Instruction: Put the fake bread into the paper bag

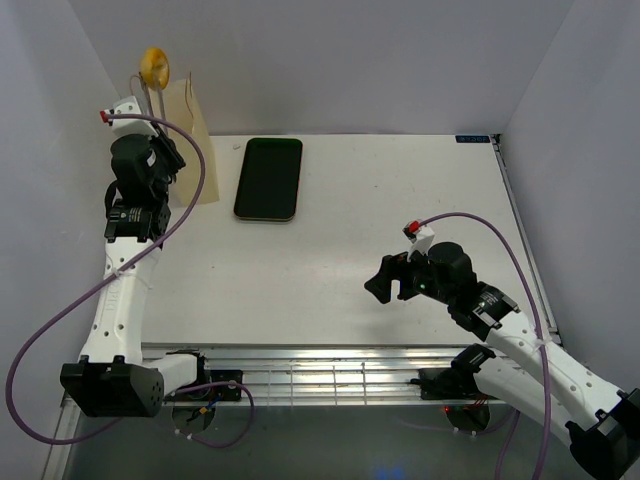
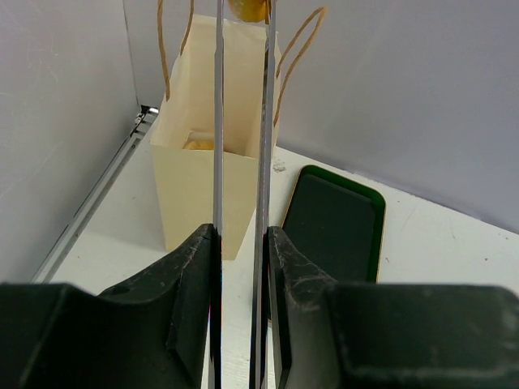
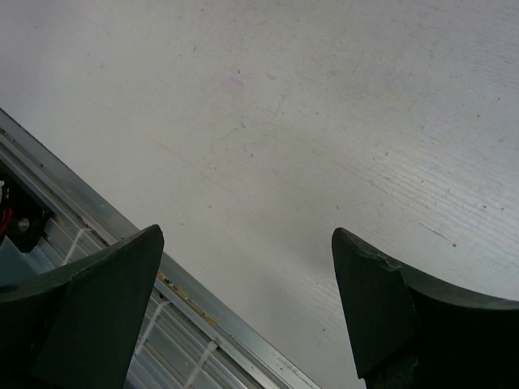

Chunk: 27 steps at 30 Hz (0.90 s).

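Note:
I will move my left gripper outward and tilt it down to bring its tong tips into the bag's opening and let go of the bread, because the bread is still hanging above the opening.
My left gripper is shut on a pair of thin metal tongs that reach upward. The tong tips pinch a golden-yellow piece of fake bread in the air just above the open mouth of the paper bag. The bag stands upright at the far left of the table, its brown loop handles up. Another tan pastry shows inside the bag. My right gripper is open and empty, low over the bare table near the front right.
A black rectangular tray lies flat just right of the bag. The grey walls stand close behind and left of the bag. A metal rail runs along the table's front edge under my right gripper.

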Motion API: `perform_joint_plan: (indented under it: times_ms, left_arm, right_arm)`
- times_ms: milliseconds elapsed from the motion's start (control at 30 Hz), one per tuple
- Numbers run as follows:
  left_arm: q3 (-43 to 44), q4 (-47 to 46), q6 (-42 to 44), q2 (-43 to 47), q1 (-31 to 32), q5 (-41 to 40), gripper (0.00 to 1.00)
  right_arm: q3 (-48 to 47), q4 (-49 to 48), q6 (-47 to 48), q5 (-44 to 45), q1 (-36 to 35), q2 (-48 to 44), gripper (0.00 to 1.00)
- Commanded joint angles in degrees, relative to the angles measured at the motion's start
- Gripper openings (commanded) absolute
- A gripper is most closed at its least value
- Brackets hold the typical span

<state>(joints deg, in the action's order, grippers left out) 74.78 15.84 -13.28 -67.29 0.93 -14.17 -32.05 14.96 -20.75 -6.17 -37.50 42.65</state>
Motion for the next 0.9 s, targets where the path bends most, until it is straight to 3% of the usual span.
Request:
perform_joint_plan:
  times_ms: [0,867]
  left_arm:
    - [3.4,-1.3,0.8,-0.4,-0.1,-0.4,0.33]
    - [10.3,5.9,0.6,-11.3,-0.8,2.5,0.37]
  right_arm:
    - [0.3,-1.7,0.5,0.1,0.2,-1.3,0.9]
    - [-0.2,-0.9,0.5,0.0,0.4,-1.6,0.9]
